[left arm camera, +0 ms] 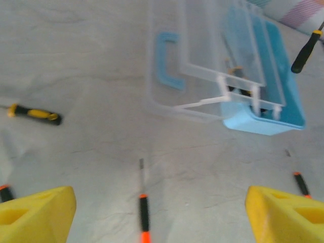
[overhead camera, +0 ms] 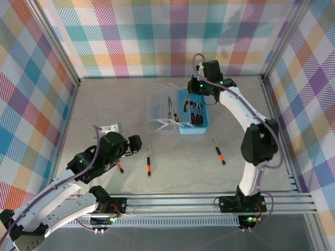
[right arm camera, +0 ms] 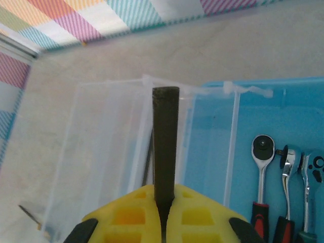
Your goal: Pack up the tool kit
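Next, my right gripper moves the black-handled file toward the lid's hinge side (overhead camera: 175, 105) (right arm camera: 147, 163), lowers and releases it beside the other files already in the clear lid.
The light-blue box (overhead camera: 200, 128) stands at the middle of the table with its clear lid (overhead camera: 159, 107) swung open to the left. Ratchets (right arm camera: 262, 167) and other tools lie inside the box (right arm camera: 288, 109). My right gripper (right arm camera: 164, 198) hangs over the box's left edge, shut on a black-handled file (right arm camera: 166, 136), which shows from above as the file (overhead camera: 186, 104) under the right gripper (overhead camera: 196, 94). My left gripper (left arm camera: 159, 198) is open above a black-and-orange screwdriver (left arm camera: 144, 217) on the table; from above the left gripper (overhead camera: 134, 144) is near that screwdriver (overhead camera: 148, 162).
Loose screwdrivers lie on the table: one right of centre (overhead camera: 219, 151), one by the left arm (overhead camera: 120, 167), and a black-and-yellow one (left arm camera: 35, 113) to the left. A small white piece (overhead camera: 108, 127) sits at the left. Checked walls enclose the table.
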Motion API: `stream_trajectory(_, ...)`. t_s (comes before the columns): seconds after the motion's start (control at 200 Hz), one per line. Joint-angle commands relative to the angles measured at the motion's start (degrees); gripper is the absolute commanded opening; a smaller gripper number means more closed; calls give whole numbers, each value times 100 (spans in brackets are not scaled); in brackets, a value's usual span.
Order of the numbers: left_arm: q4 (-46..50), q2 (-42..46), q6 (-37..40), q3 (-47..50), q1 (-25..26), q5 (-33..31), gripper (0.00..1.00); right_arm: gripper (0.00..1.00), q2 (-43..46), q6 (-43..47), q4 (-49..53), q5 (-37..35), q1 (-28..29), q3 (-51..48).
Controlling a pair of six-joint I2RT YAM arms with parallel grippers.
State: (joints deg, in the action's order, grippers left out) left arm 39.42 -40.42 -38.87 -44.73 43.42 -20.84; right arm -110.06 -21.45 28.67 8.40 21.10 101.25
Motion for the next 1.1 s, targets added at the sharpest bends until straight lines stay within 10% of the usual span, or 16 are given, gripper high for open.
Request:
stream_trajectory(0.0,723,333,-298,136,43,-472,86,6,-621,540,822,164,96,746)
stream_trajectory(0.575,737,548,-455,303,44,-467,87,7,-1875,150,1140,1478,95,1515)
stream_trajectory(1.1,681,256,-446,160,37,-263,89,35,-1666,-218,1334,1175,23,1620)
